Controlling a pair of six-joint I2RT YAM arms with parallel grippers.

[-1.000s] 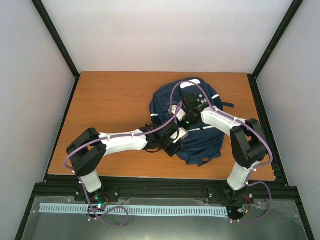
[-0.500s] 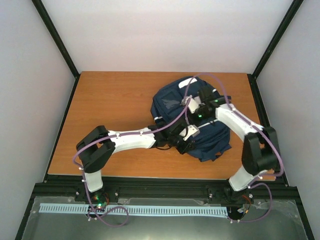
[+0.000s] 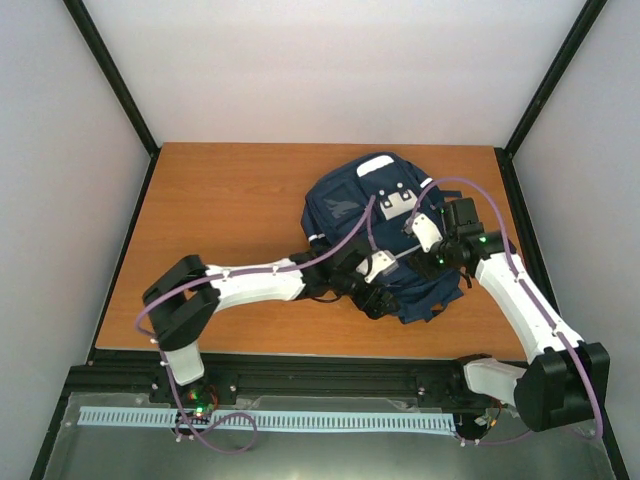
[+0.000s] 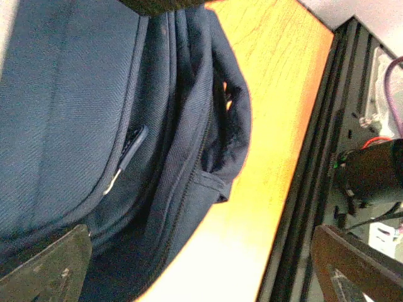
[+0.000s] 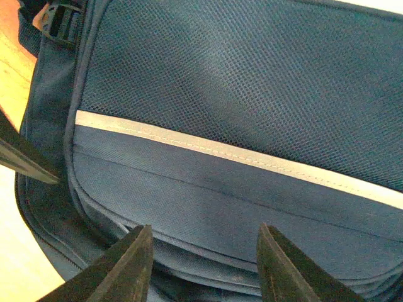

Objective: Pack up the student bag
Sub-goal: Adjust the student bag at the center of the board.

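Observation:
My left gripper is open and the bag's piped edge lies outward, so next the gripper will swing its fingers outward and turn them over the raised line of the piped edge at the end of the white stripe.
The student bag point(image 3: 365, 205), navy blue with white patches, lies flat on the right half of the wooden table point(image 3: 220, 220). My left gripper point(image 3: 378, 295) sits at the bag's near edge. In the left wrist view, the left gripper point(image 4: 201, 280) is wide open, with only the bag's zipped seam point(image 4: 182, 189) and bare table between its fingers. My right gripper point(image 3: 415, 225) hovers over the bag's right side. In the right wrist view, the right gripper point(image 5: 204, 270) stands open just above the fabric, below the white stripe point(image 5: 220, 151). It holds nothing.
A black frame rail point(image 4: 315, 157) runs along the table's near edge, close to the bag's lower corner. A black buckle and strap point(image 5: 60, 25) hang at the bag's side. Grey walls enclose the table on three sides.
My left gripper has opened wide and let go of the bag. The right arm has swung out to the right, its jaws widening. The bag has slid a little to the right.

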